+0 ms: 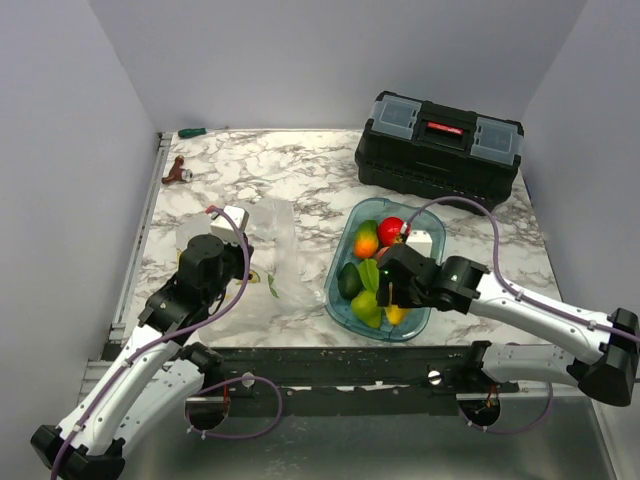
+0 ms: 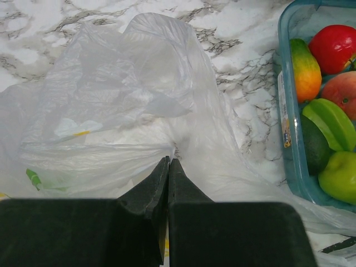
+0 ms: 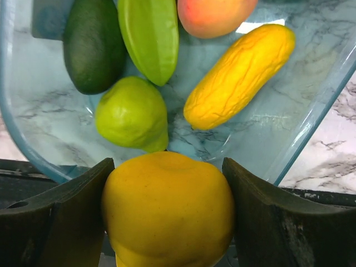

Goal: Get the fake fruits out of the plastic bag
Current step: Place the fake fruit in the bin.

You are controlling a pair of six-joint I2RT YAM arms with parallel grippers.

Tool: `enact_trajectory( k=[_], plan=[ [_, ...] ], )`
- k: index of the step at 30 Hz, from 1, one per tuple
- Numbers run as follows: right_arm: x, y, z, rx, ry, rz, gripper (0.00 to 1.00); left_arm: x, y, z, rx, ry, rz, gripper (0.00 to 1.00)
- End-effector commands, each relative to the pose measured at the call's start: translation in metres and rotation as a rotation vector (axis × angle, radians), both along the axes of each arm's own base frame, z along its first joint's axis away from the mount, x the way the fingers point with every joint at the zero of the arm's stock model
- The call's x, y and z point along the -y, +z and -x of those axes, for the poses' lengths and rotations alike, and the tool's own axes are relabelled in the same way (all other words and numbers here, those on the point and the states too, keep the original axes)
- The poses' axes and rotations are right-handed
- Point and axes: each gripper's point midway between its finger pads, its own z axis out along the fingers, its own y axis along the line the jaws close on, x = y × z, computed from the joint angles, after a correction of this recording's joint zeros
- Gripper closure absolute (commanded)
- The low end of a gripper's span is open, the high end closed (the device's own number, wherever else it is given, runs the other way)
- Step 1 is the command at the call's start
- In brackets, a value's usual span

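Note:
I should lower my right gripper into the gap beside the green pear (image 3: 130, 114) at the tray's near end and let go of the round yellow fruit there, because that gap is open.
The plastic bag (image 2: 128, 94) lies crumpled and flat on the marble table, left of the tray; I see no fruit inside it. It also shows in the top view (image 1: 285, 255). My left gripper (image 2: 168, 162) is shut, pinching a fold of the bag; in the top view it (image 1: 248, 238) is over the bag's middle. My right gripper (image 3: 167, 222) is shut on a round yellow fruit (image 3: 167, 211) and holds it over the near end of the blue-tinted tray (image 3: 311, 117). In the tray lie an avocado (image 3: 92, 44), a green pear (image 3: 130, 114), a yellow ridged fruit (image 3: 239, 75), a peach (image 3: 214, 14) and a red apple (image 2: 334, 47).
A black toolbox (image 1: 438, 145) stands at the back right. A small brown object (image 1: 177, 172) and a green screwdriver (image 1: 191, 132) lie at the back left. The tray (image 1: 333, 280) sits right of the bag, close to the table's near edge.

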Motion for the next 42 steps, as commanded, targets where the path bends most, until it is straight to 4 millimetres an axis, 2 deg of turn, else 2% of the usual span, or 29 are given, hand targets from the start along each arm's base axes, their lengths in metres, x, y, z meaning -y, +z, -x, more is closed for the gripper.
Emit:
enact_trajectory(
  k=[1,15,18,22,31,42],
  plan=[
    [0.002,-0.011,0.007,-0.077,0.025,0.069,0.84,0.002,0.014,0.002,0.026,-0.011,0.032,1.0],
    [0.005,-0.06,0.007,-0.165,0.067,0.233,0.63,0.005,0.014,0.002,0.021,-0.025,0.036,1.0],
    [0.005,-0.063,0.007,-0.173,0.07,0.248,0.61,0.004,0.013,0.002,0.02,-0.025,0.033,1.0],
    [0.005,-0.061,0.006,-0.159,0.074,0.24,0.48,0.005,0.013,0.002,0.019,-0.025,0.032,1.0],
    [0.001,-0.06,0.001,-0.136,0.094,0.24,0.26,0.002,0.008,0.0,-0.007,-0.007,0.006,1.0],
    [-0.002,-0.058,-0.003,-0.118,0.098,0.226,0.13,0.0,0.009,0.0,-0.009,0.003,0.009,0.76]
  ],
)
